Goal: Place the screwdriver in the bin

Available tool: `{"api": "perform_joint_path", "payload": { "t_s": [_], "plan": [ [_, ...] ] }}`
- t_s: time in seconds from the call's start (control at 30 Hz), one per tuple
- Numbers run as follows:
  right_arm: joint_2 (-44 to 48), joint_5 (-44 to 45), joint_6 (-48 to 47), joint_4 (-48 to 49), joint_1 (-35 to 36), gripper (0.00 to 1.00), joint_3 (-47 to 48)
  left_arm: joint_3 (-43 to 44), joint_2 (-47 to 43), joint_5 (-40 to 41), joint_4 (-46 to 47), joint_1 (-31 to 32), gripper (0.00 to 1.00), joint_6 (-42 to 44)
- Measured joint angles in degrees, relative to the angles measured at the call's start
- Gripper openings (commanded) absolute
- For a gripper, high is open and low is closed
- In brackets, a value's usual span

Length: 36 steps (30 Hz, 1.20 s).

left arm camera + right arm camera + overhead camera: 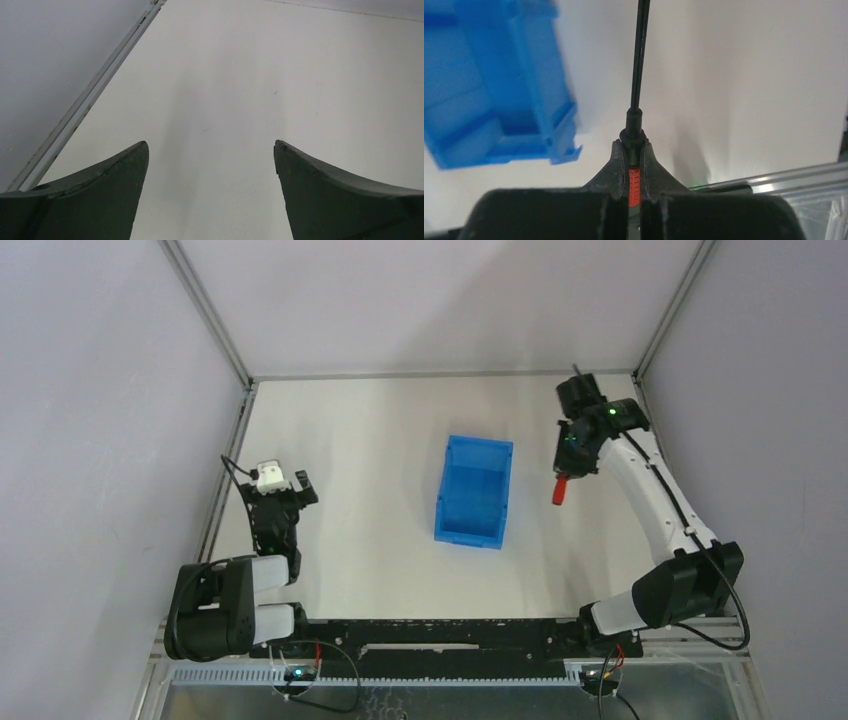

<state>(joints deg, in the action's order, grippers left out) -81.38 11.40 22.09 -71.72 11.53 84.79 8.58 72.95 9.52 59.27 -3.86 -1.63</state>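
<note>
The empty bin (489, 95) is below and to the left in the top view, so my right gripper will next carry the screwdriver (639, 65) across, lower it inside and let go.
The screwdriver (639, 65) has a red handle and a thin black shaft. My right gripper (634, 146) is shut on its handle, and the shaft sticks out past the fingertips. In the top view the right gripper (568, 465) holds it above the table, just right of the blue bin (478, 447), with the red handle (560, 490) showing. The bin also shows in the right wrist view (499, 90), blurred, at the upper left. It looks empty. My left gripper (276, 492) is open and empty at the left side of the table, far from the bin; it also shows in its own view (211, 145).
A metal frame rail (228, 475) runs along the table's left edge, close to the left gripper, and also shows in the left wrist view (87, 97). Grey walls stand on three sides. The right arm (660, 500) reaches along the table's right edge.
</note>
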Motion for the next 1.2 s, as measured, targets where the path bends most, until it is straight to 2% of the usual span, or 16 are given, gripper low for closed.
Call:
{"api": "perform_joint_path", "payload": {
  "t_s": [0.23, 0.4, 0.57, 0.73, 0.93, 1.03, 1.2],
  "plan": [
    [-10.5, -1.7, 4.2, -0.7, 18.3, 0.00, 10.3, 0.0, 0.0, 0.0, 0.0, 0.0, 1.00, 0.0],
    [-18.9, -3.0, 4.5, 0.3, 26.4, 0.00, 19.0, 0.0, 0.0, 0.0, 0.0, 0.0, 1.00, 0.0],
    [-21.4, -2.8, 4.4, 1.1, 27.9, 0.00, 20.3, 0.0, 0.0, 0.0, 0.0, 0.0, 1.00, 0.0],
    [-22.1, -2.2, 4.2, 6.9, 27.7, 0.00, 12.8, 0.0, 0.0, 0.0, 0.0, 0.0, 1.00, 0.0],
    [-28.3, -1.3, 4.2, 14.8, 27.7, 0.00, 3.8, 0.0, 0.0, 0.0, 0.0, 0.0, 1.00, 0.0],
    [-30.7, -0.7, 4.5, 18.2, 27.7, 0.08, 0.3, 0.0, 0.0, 0.0, 0.0, 0.0, 1.00, 0.0],
    [-32.0, 0.2, 5.8, 21.0, 27.7, 0.30, -2.2, 0.0, 0.0, 0.0, 0.0, 0.0, 1.00, 0.0]
  ]
}}
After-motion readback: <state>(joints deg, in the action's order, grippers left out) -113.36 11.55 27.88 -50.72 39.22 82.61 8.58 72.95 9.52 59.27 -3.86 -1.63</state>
